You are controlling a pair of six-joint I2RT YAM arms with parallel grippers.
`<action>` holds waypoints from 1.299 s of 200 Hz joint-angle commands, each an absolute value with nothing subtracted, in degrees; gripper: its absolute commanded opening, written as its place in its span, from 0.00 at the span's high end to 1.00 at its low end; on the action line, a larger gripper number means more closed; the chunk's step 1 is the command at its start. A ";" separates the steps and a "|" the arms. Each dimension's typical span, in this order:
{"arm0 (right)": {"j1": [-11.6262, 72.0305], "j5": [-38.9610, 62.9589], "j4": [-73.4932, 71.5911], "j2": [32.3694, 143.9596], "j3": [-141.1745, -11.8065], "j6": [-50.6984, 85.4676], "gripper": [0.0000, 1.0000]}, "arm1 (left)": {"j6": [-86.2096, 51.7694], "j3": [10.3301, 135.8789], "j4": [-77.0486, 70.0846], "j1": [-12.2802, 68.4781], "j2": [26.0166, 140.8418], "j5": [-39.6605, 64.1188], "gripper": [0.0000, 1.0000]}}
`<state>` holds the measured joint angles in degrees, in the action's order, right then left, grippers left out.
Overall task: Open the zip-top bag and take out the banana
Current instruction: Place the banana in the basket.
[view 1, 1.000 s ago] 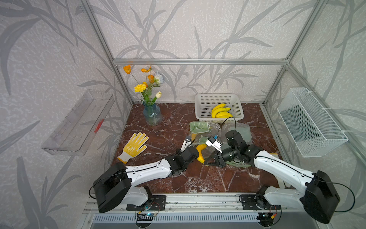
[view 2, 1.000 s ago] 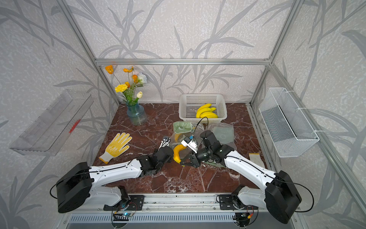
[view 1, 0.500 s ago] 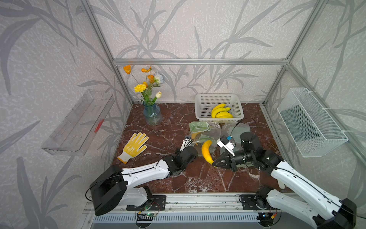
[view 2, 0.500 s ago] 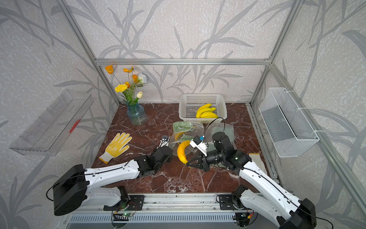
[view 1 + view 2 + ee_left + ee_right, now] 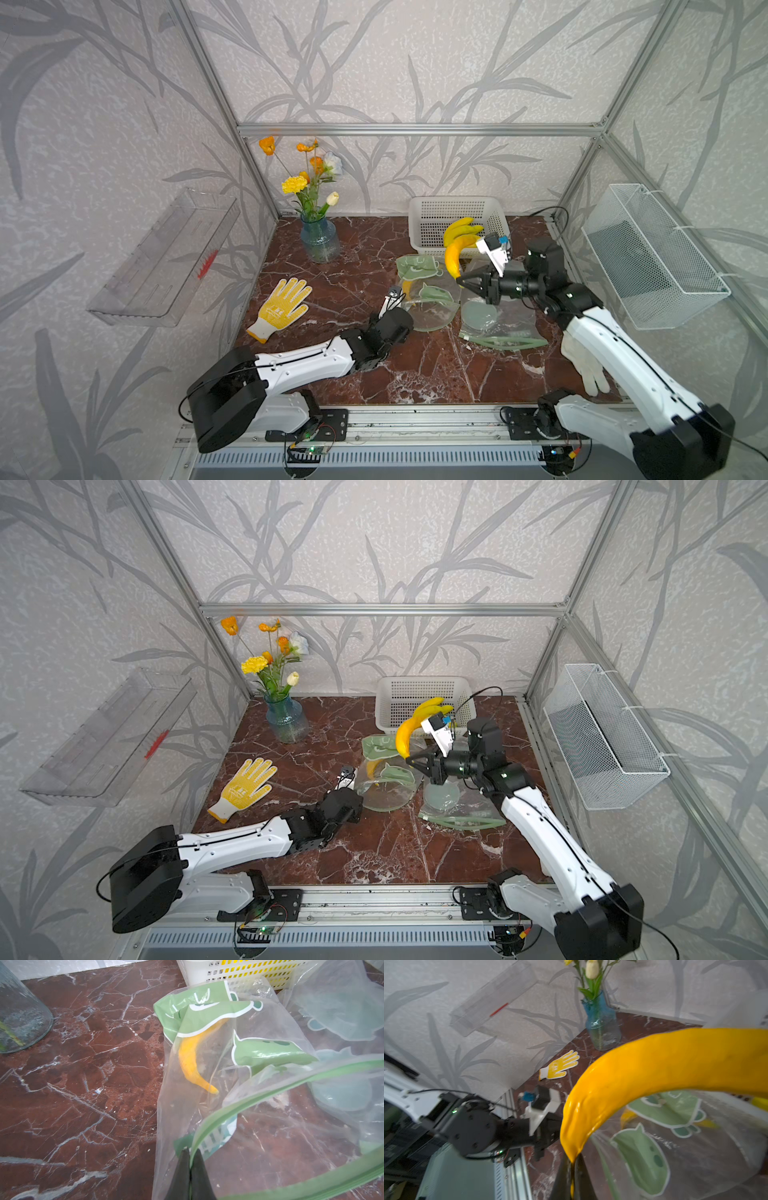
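The banana in my right gripper should go outward over the white basket and down. I should then let go of it on the basket's bare bottom beside the bananas, because that spot is empty.
In both top views my right gripper is shut on the lower tip of a yellow banana. The banana hangs in the air above the table, just in front of the white basket. The right wrist view shows the same banana curving up from the pinched jaws. The clear zip-top bag with green prints lies open mid-table. My left gripper is shut on its green zip edge. A second yellow banana shape shows through the bag.
A white basket with bananas stands at the back. A second clear bag lies under the right arm. A blue vase of flowers, a yellow glove and a white glove lie around. A wire basket hangs on the right wall.
My right gripper has pulled the banana out of the bag, lifting it up and back toward the basket. The left gripper has kept its hold on the bag's edge.
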<state>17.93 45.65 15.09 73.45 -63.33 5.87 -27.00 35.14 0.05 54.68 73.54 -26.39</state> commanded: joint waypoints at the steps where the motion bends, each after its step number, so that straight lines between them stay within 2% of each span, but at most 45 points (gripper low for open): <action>1: 16.99 34.69 14.20 84.83 -71.48 1.10 0.96 | -27.16 35.99 -2.23 54.58 73.58 -23.54 0.99; 15: 16.66 29.22 15.83 93.50 -78.60 0.27 0.96 | -27.26 36.22 -2.83 54.71 73.90 -22.91 0.99; 43: 14.74 25.11 20.35 110.02 -92.48 1.59 0.98 | -27.16 36.98 -2.75 55.01 74.85 -22.42 0.99; 60: 14.18 22.26 19.47 115.75 -96.51 3.41 0.98 | -27.24 37.18 -2.80 55.22 75.30 -22.17 0.99; 83: 13.73 22.10 20.80 121.42 -101.16 5.80 0.94 | -27.39 37.29 -2.79 55.28 75.78 -22.24 0.99; 92: 13.71 21.81 21.99 123.01 -102.55 6.53 0.88 | -27.51 37.34 -2.89 55.28 75.89 -22.37 0.99; 107: 13.71 22.24 23.02 124.66 -103.67 7.04 0.84 | -27.52 37.27 -2.81 55.28 76.01 -22.54 0.99; 123: 13.72 21.59 22.95 124.78 -103.22 7.40 0.71 | -27.41 37.27 -2.61 55.28 75.90 -22.64 0.99; 128: 13.71 21.49 22.70 124.58 -102.72 7.32 0.64 | -27.42 37.27 -2.51 55.28 75.86 -22.82 0.99; 137: 13.71 21.11 22.06 123.57 -101.66 7.41 0.55 | -27.42 37.19 -2.50 55.28 75.73 -22.86 0.99; 154: 13.77 21.02 18.70 119.49 -97.44 7.65 0.52 | -27.36 37.09 -2.46 55.28 75.57 -23.20 0.99; 180: 13.71 20.23 9.37 108.06 -85.61 9.15 0.37 | -27.51 37.31 -2.68 55.28 75.58 -23.00 0.99; 203: 13.97 21.71 0.78 94.76 -72.49 10.37 0.37 | -27.42 37.68 -2.89 55.28 75.93 -23.09 0.99; 226: 15.72 21.71 -1.65 82.26 -60.95 9.80 0.37 | -27.27 37.64 -3.63 55.28 75.90 -23.10 0.99; 260: 25.22 16.87 -1.87 63.56 -44.41 3.71 0.39 | -27.22 37.88 -3.52 55.31 75.87 -23.13 1.00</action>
<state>18.94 20.27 -0.40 72.23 -53.93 8.03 -27.09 36.27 -2.44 55.07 75.59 -22.52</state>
